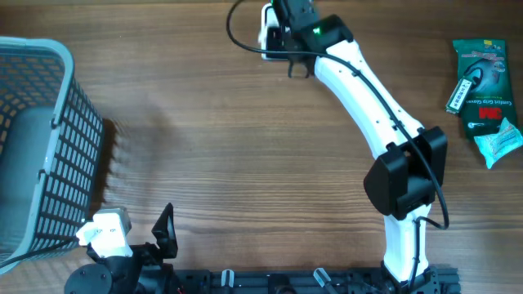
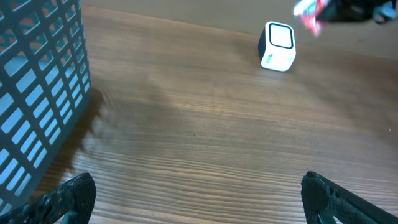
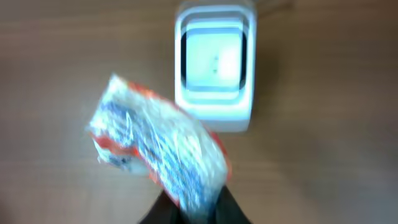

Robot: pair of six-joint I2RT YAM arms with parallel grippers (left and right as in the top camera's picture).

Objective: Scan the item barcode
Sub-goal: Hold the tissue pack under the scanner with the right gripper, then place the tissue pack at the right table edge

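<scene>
Next, my right gripper needs to carry the packet from the scanner to the right in the overhead view, then down beside the green package.
A white barcode scanner (image 3: pixel 214 65) with a dark-framed window stands on the wooden table, also seen as the scanner (image 1: pixel 270 37) at the far middle and the scanner (image 2: pixel 277 46). My right gripper (image 3: pixel 193 204) is shut on a crinkly blue-and-white packet (image 3: pixel 161 146) with orange-red edges. It holds the packet just in front of the scanner's window, and the packet looks blurred. In the overhead view the right gripper (image 1: pixel 286 18) hides the packet. My left gripper (image 2: pixel 202 202) stands open and empty low over the near left of the table, far from the scanner.
A grey mesh basket (image 1: pixel 49 139) stands at the left edge, close to the left gripper (image 1: pixel 163 233). At the far right lie a green package (image 1: pixel 482 86) and a pale blue packet (image 1: pixel 500 140). The right arm's black cable (image 1: pixel 237 33) loops beside the scanner.
</scene>
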